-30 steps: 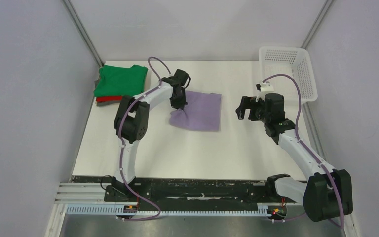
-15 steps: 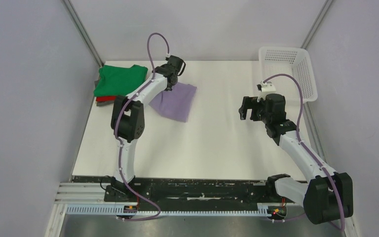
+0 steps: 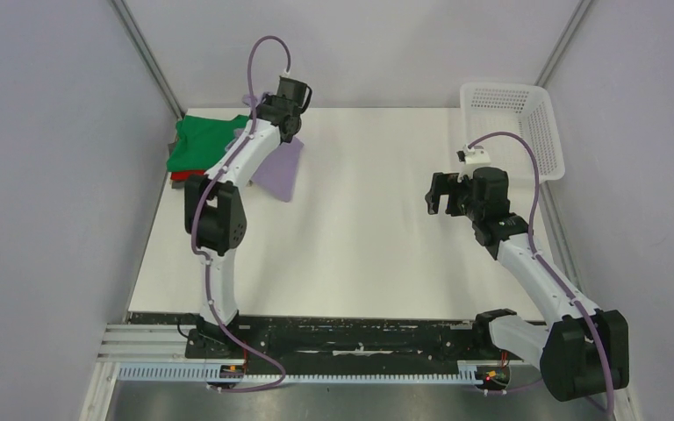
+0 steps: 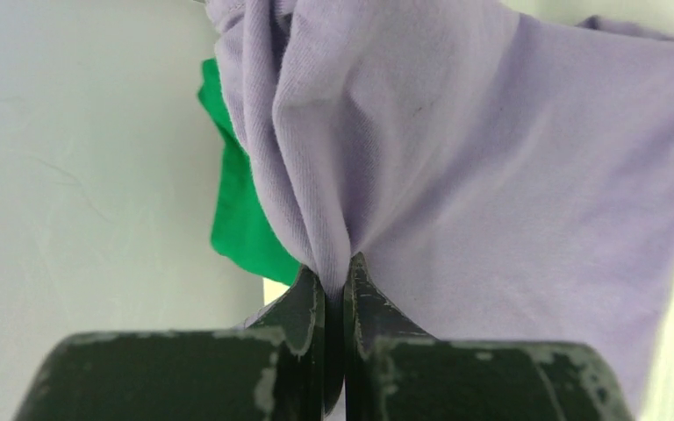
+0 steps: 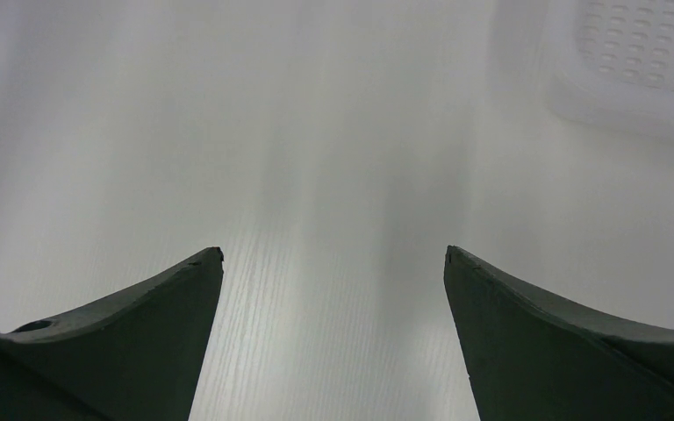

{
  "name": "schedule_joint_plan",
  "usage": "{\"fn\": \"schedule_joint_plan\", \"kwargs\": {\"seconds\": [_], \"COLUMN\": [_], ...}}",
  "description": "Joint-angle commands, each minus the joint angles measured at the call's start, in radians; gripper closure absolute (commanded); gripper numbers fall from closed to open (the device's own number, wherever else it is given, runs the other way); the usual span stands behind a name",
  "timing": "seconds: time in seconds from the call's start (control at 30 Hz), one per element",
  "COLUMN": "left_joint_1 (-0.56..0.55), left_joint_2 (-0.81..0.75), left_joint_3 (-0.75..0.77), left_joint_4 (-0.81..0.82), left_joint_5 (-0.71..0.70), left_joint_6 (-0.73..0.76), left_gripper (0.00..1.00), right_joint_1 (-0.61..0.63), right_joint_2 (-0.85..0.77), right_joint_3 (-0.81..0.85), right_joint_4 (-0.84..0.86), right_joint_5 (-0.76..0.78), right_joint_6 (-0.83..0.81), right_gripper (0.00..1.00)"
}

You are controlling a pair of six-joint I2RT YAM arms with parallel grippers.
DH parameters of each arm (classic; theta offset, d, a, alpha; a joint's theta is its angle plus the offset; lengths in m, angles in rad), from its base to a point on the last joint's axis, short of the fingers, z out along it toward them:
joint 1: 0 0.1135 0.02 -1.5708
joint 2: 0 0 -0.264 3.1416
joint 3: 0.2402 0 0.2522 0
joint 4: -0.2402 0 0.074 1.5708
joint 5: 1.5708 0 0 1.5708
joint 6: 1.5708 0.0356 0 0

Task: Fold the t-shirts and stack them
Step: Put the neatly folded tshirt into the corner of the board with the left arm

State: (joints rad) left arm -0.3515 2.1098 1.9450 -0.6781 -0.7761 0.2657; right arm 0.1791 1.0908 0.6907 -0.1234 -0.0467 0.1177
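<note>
My left gripper shifts to the left in the top view over the green t-shirt [image 3: 207, 140] next and lowers to release. The lilac t-shirt [image 3: 280, 168] hangs beside the stack.
My left gripper [image 3: 278, 112] is shut on the folded lilac t-shirt [image 3: 280, 168], which hangs from it at the far left of the table, right beside the stack. In the left wrist view the lilac cloth [image 4: 491, 158] is pinched between my fingertips [image 4: 333, 274]. The stack holds a folded green t-shirt [image 3: 207, 140] on top, a red one [image 3: 186, 177] under it and a dark greyish edge [image 3: 176, 139] at the left. The green shirt also shows in the left wrist view [image 4: 237, 219]. My right gripper [image 3: 437, 191] is open and empty above the bare table at the right [image 5: 333, 254].
A white plastic mesh basket [image 3: 516, 123] stands at the far right corner, also blurred in the right wrist view [image 5: 641, 53]. Grey walls close in the white table [image 3: 360, 263] on the left, back and right. A purple cable loops above each arm.
My left gripper has lifted the lilac t-shirt off the table's middle and carried it left and back toward the green stack. The right arm has hardly moved.
</note>
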Motion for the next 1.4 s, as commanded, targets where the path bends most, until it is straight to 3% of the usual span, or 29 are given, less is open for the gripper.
{"fn": "schedule_joint_plan", "kwargs": {"seconds": [0.0, 0.53, 0.87, 1.37], "left_joint_1": [0.012, 0.018, 0.038, 0.226], "left_joint_2": [-0.109, -0.168, -0.170, -0.004], "left_joint_3": [0.076, 0.234, 0.215, 0.177], "left_joint_4": [0.045, 0.003, 0.022, 0.169], "left_joint_5": [-0.060, -0.072, -0.064, -0.023], "left_joint_6": [0.079, 0.089, 0.113, 0.132], "left_gripper": [0.98, 0.98, 0.98, 0.98], "right_joint_1": [-0.005, -0.004, -0.004, -0.004], "right_joint_2": [-0.023, -0.004, -0.018, 0.000], "right_joint_3": [-0.007, -0.002, -0.007, 0.013], "right_joint_4": [0.015, 0.016, 0.012, -0.017], "right_joint_5": [0.007, -0.026, -0.012, 0.009], "right_joint_6": [-0.018, 0.003, 0.006, -0.007], "right_gripper": [0.02, 0.02, 0.02, 0.02]}}
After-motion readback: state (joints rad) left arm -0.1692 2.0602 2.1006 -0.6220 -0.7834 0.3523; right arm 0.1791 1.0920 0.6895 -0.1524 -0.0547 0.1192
